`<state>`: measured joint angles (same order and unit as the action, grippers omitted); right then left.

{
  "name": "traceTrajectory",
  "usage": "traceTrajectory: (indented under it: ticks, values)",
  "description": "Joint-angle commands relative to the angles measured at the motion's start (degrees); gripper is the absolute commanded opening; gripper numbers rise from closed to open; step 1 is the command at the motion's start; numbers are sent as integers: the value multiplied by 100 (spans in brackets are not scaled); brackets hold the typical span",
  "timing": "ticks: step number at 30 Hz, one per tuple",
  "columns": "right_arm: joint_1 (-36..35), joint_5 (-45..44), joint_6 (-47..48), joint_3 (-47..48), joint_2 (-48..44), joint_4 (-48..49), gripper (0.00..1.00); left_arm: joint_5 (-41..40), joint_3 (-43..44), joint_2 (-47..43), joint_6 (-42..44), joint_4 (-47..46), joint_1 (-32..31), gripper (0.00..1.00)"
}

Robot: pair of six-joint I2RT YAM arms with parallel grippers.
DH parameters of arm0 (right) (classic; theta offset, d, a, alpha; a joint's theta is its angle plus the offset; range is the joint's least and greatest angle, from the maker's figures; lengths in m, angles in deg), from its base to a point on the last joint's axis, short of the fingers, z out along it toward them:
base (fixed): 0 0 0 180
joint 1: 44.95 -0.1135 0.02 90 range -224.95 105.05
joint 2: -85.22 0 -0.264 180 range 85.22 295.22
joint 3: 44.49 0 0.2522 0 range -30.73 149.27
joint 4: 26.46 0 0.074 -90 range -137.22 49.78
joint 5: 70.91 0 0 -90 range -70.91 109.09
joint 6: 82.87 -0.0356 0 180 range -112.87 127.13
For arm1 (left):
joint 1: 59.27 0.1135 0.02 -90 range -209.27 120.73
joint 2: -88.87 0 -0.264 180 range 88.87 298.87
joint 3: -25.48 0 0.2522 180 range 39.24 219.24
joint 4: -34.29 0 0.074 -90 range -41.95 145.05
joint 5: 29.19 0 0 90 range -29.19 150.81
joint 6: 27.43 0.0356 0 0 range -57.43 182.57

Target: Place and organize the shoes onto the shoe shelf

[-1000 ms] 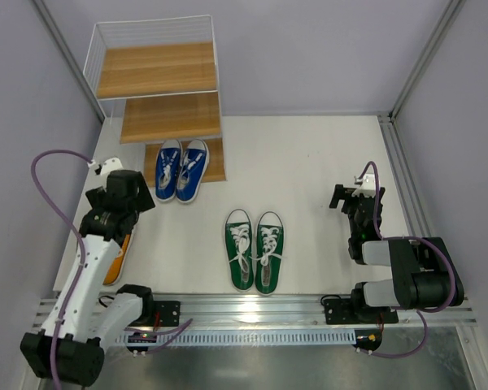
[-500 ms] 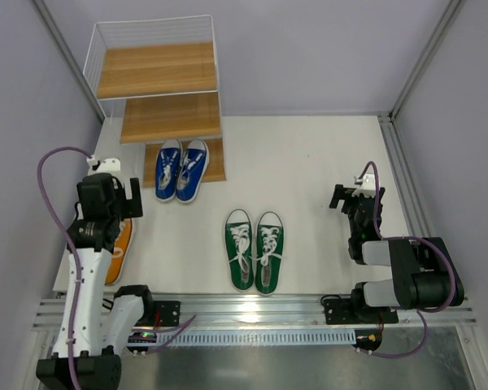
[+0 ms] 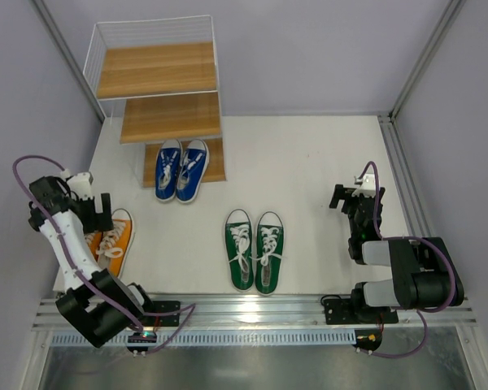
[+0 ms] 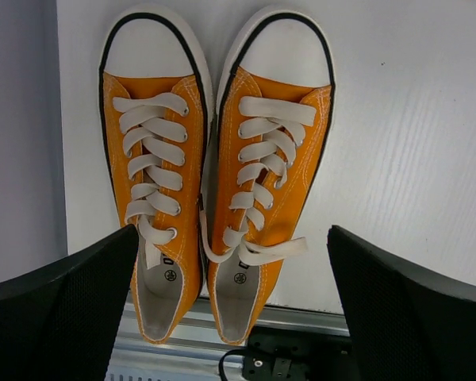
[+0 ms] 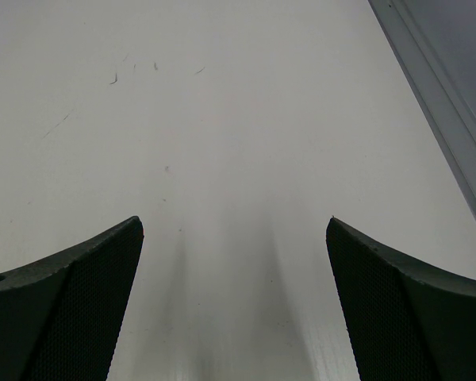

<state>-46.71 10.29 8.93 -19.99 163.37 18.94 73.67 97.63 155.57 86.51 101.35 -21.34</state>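
My left gripper moves down and closes on the adjacent inner collars of the orange pair next, since they lie below it, between its open fingers.
The orange pair (image 4: 270, 175) lies side by side at the table's left near edge, toes pointing away from the rail; it also shows in the top view (image 3: 111, 242). My left gripper (image 4: 232, 230) is open above the pair's heel ends, one finger on each side, holding nothing; in the top view it hangs over the pair (image 3: 96, 216). The blue pair (image 3: 181, 169) sits on the lowest board of the shoe shelf (image 3: 171, 118) and overhangs its front edge. The green pair (image 3: 254, 248) stands on the table in the middle. My right gripper (image 5: 234, 222) is open over bare table.
The shelf's upper two boards (image 3: 157, 69) carry nothing. A metal rail (image 3: 260, 307) runs along the near edge, just behind the orange heels. A purple wall stands close on the left, and a frame rail (image 3: 398, 175) runs along the right.
My left arm has swung back and to the left, uncovering the orange pair; its gripper now hangs over the pair. The shoes and the right arm have not moved.
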Motion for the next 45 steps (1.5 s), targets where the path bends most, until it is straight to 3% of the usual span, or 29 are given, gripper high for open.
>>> traceTrajectory:
  ticks: [1, 5, 13, 22, 28, 33, 35, 38, 39, 42, 43, 45]
  values:
    - [18, 45, -13, 112, 16, 465, 97, 332, -90, -271, 436, 269, 12, 100]
    - [18, 36, -13, 104, -1, 457, 97, 24, -424, -236, 629, 462, 12, 100]
    - [18, 36, -13, 112, 16, 465, 97, -952, -1022, -245, 568, -362, 82, 100]
    - [18, 36, -13, 112, 16, 456, 97, -873, -1128, -360, 550, -856, 179, 100]
    - [9, 45, -13, 104, 7, 457, 97, -627, -1111, 842, 603, -953, 355, 99]
    - [18, 36, -22, 104, 7, 456, 97, -259, -1119, 1249, 795, -901, 373, 92]
    - [18, 36, -13, 112, 7, 456, 97, -170, -1128, 1241, 901, -848, 364, 87]
    - [9, 36, -13, 112, 7, 465, 97, 75, -1146, 1110, 1243, -514, 355, 60]
    - [18, 36, -13, 112, 7, 457, 97, 198, -1189, 1056, 1340, -418, 355, 38]
    - [18, 45, -13, 112, 16, 465, 97, 226, -1312, 820, 1700, -232, 338, 6]
    - [18, 45, -13, 104, -1, 457, 97, 173, -1400, 775, 1780, -223, 338, 0]
    - [18, 45, -13, 112, 7, 465, 97, 164, -1453, 635, 1982, -110, 338, 0]
